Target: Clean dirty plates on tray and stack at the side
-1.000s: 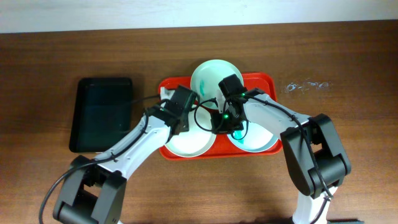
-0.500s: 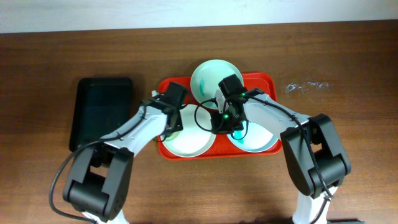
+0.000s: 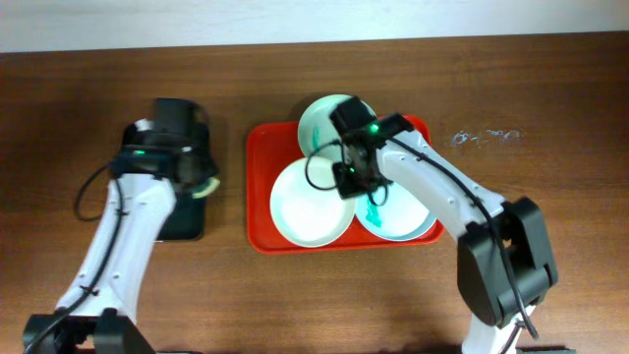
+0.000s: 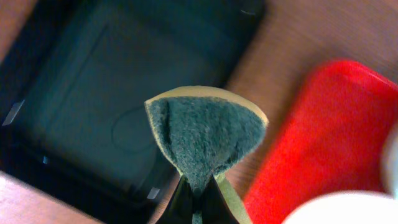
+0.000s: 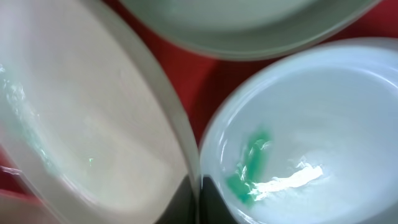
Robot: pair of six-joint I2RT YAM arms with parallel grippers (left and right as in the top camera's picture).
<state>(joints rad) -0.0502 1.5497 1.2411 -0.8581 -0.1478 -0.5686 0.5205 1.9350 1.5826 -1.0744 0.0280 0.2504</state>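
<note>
The white plate (image 3: 307,205) looks unsmeared from overhead. My right gripper should next rise, swing past the red tray, bring the plate down and release it at the shiny scrap (image 3: 486,136).
Three plates lie on the red tray (image 3: 260,147). A pale green plate (image 3: 324,118) is at the back, a white plate (image 3: 307,205) at front left, and a plate with a teal smear (image 3: 403,216) at front right. My right gripper (image 3: 348,179) is shut on the front left plate's right rim, which shows in the right wrist view (image 5: 81,124) next to the smeared plate (image 5: 311,124). My left gripper (image 3: 195,182) is left of the red tray, over the black tray's right edge. It is shut (image 4: 198,190) on a green and yellow sponge (image 4: 205,130).
The black tray (image 3: 147,157) lies left of the red tray, with a strip of bare wood between them (image 4: 273,68). A small shiny wrapper-like scrap (image 3: 484,136) lies at the right back. The table's back edge meets a white wall.
My left arm has swung left from the red tray to the black tray, sponge still in its jaws. The front left plate now lies uncovered and has shifted slightly to the right.
</note>
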